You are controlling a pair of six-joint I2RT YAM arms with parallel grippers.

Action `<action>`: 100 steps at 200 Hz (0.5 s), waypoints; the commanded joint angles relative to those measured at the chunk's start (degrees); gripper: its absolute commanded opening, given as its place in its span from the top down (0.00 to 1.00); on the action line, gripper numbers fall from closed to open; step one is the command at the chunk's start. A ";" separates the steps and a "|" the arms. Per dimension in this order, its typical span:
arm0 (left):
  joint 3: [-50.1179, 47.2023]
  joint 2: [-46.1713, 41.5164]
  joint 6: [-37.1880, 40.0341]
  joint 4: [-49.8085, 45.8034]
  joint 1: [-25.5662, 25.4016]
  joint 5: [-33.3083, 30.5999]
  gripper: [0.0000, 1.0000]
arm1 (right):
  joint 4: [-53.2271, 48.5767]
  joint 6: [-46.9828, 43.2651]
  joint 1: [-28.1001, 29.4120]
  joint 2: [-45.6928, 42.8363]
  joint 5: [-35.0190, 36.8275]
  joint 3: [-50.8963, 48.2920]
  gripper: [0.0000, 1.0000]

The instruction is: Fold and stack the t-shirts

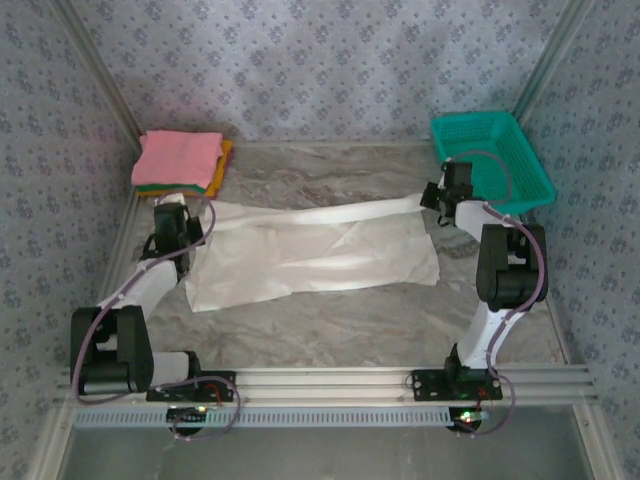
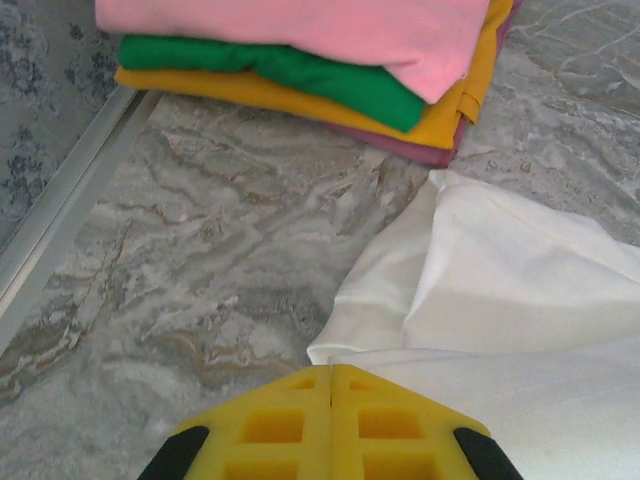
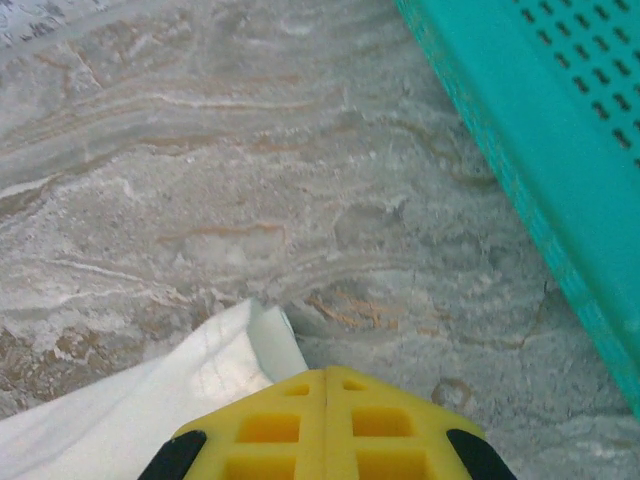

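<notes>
The far piece of the shirt is already stretched tight between my grippers, so my left gripper should move gently back toward the base and away from my right gripper, then let go of the shirt's end (image 1: pixel 209 224) (image 2: pixel 338 358).
A white t-shirt (image 1: pixel 320 255) lies spread across the middle of the marble table. Its far edge is pulled into a taut band between my two grippers. My left gripper (image 1: pixel 203 215) is shut on the shirt's left end, where white cloth (image 2: pixel 500 260) comes out from the closed yellow jaws (image 2: pixel 332 370). My right gripper (image 1: pixel 428 198) is shut on the right end, with a white corner (image 3: pixel 230 350) showing just left of its closed tip (image 3: pixel 326 372). A stack of folded shirts (image 1: pixel 180 160) sits at the back left, pink (image 2: pixel 300 25) over green (image 2: pixel 300 70) over orange (image 2: pixel 440 115).
A teal mesh basket (image 1: pixel 495 155) stands at the back right, its wall (image 3: pixel 540 150) close to my right gripper. Patterned walls enclose the table on three sides, with a metal rail (image 2: pixel 60 220) along the left edge. Bare marble (image 1: pixel 330 320) lies in front of the shirt.
</notes>
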 commanded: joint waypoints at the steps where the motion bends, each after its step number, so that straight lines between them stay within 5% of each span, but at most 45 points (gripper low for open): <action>1: 0.60 -2.98 -0.91 0.32 0.06 -2.06 1.00 | 1.73 2.12 -1.07 -2.88 1.18 -0.72 1.00; 62: 2.63 -7.93 -2.24 -3.61 0.10 -1.66 1.00 | 1.33 3.58 -1.15 -9.07 0.68 -4.55 1.00; 76: 2.08 -8.55 -2.60 -4.96 0.10 -1.33 1.00 | 0.85 3.95 -1.27 -10.51 0.33 -6.19 0.90; 100: -0.62 -10.48 -6.91 -7.27 0.01 -2.21 1.00 | 0.71 6.61 -1.21 -14.15 0.93 -11.69 0.90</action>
